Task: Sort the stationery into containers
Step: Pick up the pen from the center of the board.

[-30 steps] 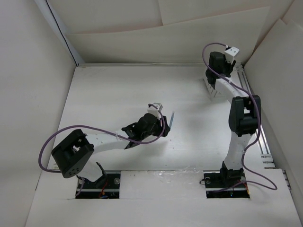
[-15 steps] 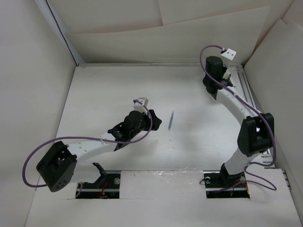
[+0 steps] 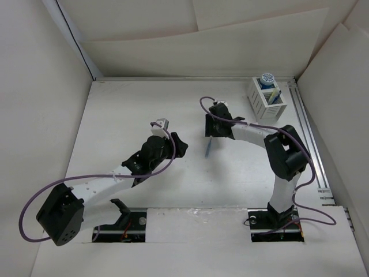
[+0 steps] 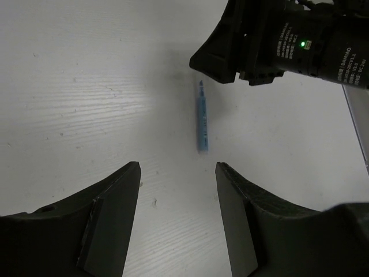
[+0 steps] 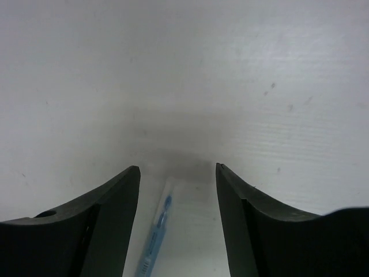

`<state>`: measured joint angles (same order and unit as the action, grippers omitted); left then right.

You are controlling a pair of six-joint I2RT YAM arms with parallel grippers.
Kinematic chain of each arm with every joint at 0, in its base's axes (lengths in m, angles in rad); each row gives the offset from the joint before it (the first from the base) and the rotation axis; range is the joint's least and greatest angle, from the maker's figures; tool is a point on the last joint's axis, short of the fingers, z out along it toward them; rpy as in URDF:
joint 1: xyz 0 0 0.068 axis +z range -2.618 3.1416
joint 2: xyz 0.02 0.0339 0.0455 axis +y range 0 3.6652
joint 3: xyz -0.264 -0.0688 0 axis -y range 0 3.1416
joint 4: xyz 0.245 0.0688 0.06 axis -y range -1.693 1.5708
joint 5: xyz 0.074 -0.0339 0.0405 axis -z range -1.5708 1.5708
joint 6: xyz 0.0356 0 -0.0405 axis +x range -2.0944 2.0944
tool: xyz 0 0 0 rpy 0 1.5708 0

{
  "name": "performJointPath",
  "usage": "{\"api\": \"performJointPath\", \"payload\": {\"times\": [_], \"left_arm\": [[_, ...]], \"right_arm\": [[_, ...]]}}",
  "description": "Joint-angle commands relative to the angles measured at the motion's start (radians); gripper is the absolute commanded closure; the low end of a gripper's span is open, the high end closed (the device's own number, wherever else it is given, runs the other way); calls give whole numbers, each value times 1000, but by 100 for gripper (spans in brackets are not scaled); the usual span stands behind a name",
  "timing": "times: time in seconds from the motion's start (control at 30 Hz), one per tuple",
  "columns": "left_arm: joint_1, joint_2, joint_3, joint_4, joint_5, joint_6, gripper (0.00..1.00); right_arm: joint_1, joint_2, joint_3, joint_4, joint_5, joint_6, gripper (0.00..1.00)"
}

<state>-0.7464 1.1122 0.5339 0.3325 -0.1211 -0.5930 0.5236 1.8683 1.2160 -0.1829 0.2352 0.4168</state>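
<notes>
The pen lies flat below the open fingers. My right gripper should move down and slightly back toward the base, around the pen's capped tip (image 3: 210, 139) (image 5: 164, 204).
A thin blue pen (image 3: 208, 147) (image 4: 202, 124) (image 5: 154, 241) lies flat on the white table (image 3: 127, 115). My right gripper (image 3: 209, 131) (image 5: 177, 173) hangs open right over it, and the pen's capped tip lies between the fingers without touching them. My left gripper (image 3: 180, 145) (image 4: 177, 193) is open and holds nothing, a short way left of the pen. The white slatted container (image 3: 262, 103) stands at the back right. A blue-and-white roll (image 3: 266, 78) sits in its far compartment and a blue stick (image 3: 275, 94) leans in the near one.
White board walls close in the table on the left, back and right. A metal rail (image 3: 311, 144) runs along the right edge past the container. The right gripper's black body (image 4: 277, 40) fills the top right of the left wrist view.
My right arm has swung from the container at the back right to the middle, over the pen, and its jaws have opened wider. My left gripper has drawn back leftward from the pen.
</notes>
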Motion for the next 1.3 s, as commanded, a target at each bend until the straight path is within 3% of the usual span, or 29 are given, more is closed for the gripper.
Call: {"api": "performJointPath", "payload": {"times": [0.0, 0.2, 0.63, 0.87, 1.27], "left_arm": [[1, -34, -14, 8, -9, -1, 49], [1, -34, -23, 17, 9, -1, 49], [1, -61, -14, 5, -9, 18, 49], [1, -98, -28, -29, -77, 16, 49], [1, -84, -17, -9, -97, -5, 48]], "right_arm": [[7, -12, 4, 10, -70, 40, 38], [39, -3, -35, 0, -70, 77, 38], [111, 6, -78, 0, -7, 135, 56], [131, -15, -64, -30, 49, 146, 59], [162, 31, -73, -9, 29, 146, 90]]}}
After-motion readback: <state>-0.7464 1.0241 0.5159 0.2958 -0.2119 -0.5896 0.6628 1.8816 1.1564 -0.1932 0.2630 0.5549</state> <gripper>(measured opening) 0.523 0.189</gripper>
